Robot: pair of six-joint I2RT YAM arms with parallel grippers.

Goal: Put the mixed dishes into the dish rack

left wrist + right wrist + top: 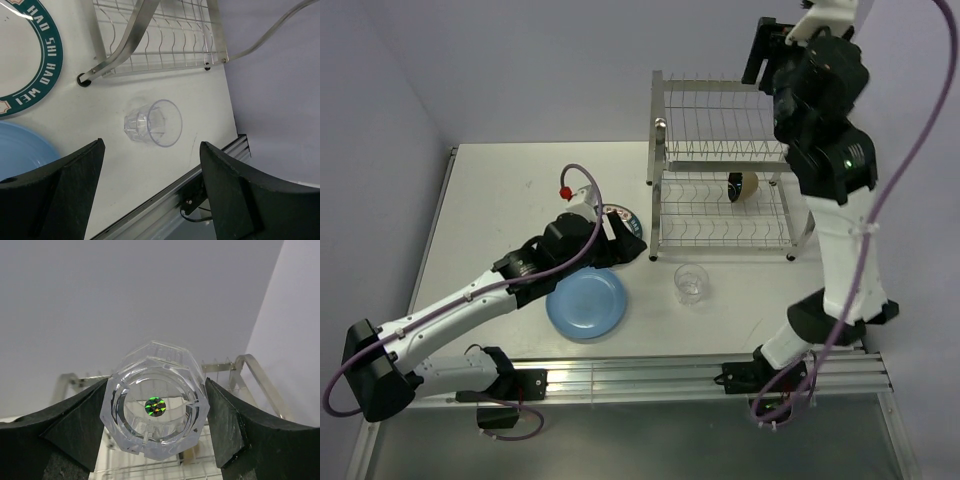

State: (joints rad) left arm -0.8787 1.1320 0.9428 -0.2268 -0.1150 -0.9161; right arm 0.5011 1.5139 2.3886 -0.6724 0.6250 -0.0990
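My right gripper tilts down next and lowers the clear glass onto the upper shelf's end by the dish rack's side (765, 122), since that shelf is below the gripper.
The silver wire dish rack (725, 175) stands at the back right; its foot and lower shelf show in the left wrist view (155, 35). The small tan cup, black inside (744, 186), lies on its lower shelf. My right gripper (156, 412) is shut on a clear glass (155, 407), held above the rack's top right corner. The second clear glass (691, 283) stands on the table in front of the rack, also in the left wrist view (153, 123). My left gripper (625, 245) is open, over the lettered plate (620, 217), beside the light-blue plate (586, 303).
The table's near edge carries a metal rail (700, 375). The left wrist view shows the lettered plate's teal rim (47, 65), the blue plate's edge (22, 145) and the rail (165, 210). A purple wall rises behind the rack.
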